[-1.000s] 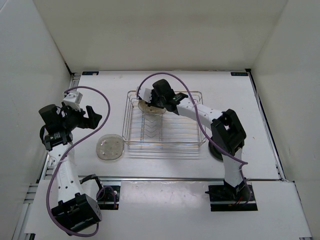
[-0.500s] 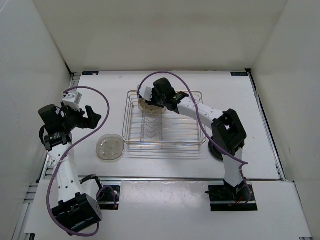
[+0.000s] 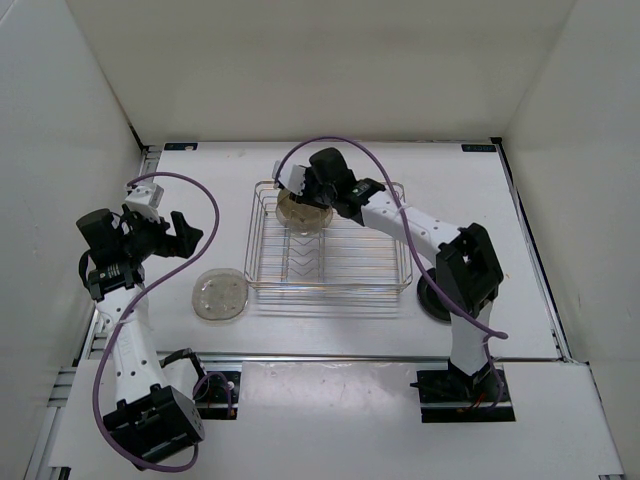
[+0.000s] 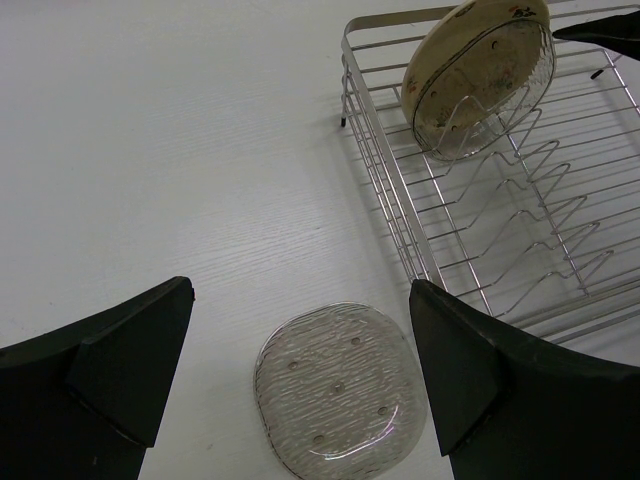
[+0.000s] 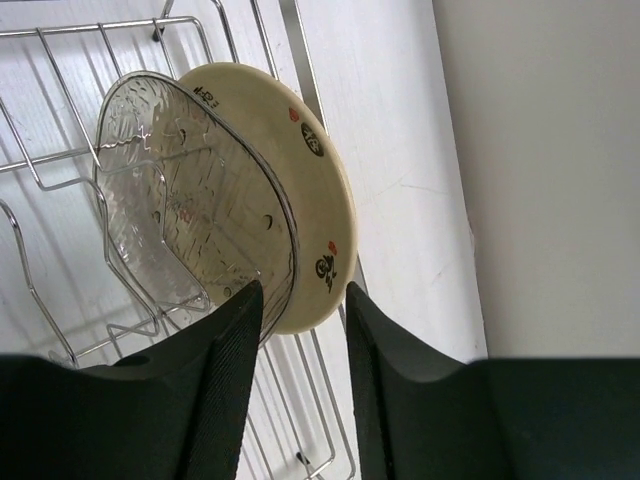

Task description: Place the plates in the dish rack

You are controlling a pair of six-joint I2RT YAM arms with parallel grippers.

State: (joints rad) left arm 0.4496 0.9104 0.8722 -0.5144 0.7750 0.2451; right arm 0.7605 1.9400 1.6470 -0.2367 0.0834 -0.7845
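The rim of the transparent plate point(image 3: 221, 295) opposite the rack is clear of wires, so my left gripper needs to bring its fingers down and back to it.
The chrome wire dish rack point(image 3: 350, 262) stands mid-table. At its far left end a tan-yellow plate point(image 3: 296, 205) leans upright, with a translucent textured plate point(image 5: 190, 200) standing against it in the prongs. My right gripper point(image 3: 308, 186) is partly open, and its fingers point(image 5: 225, 380) straddle the lower rims of both plates. The tan-yellow plate also shows in the right wrist view point(image 5: 315, 210). A translucent speckled beige plate point(image 3: 221, 295) lies flat on the table left of the rack. My left gripper point(image 3: 186, 228) hangs open and empty above it point(image 4: 338, 390).
A dark round shape point(image 3: 432, 302), maybe the black plate, lies right of the rack, mostly hidden under my right arm. White walls close in the table on three sides. The rack's prongs point(image 4: 530, 200) in front of the two plates hold nothing.
My right gripper has risen a little. The plates in the rack stay put. The left arm has not moved.
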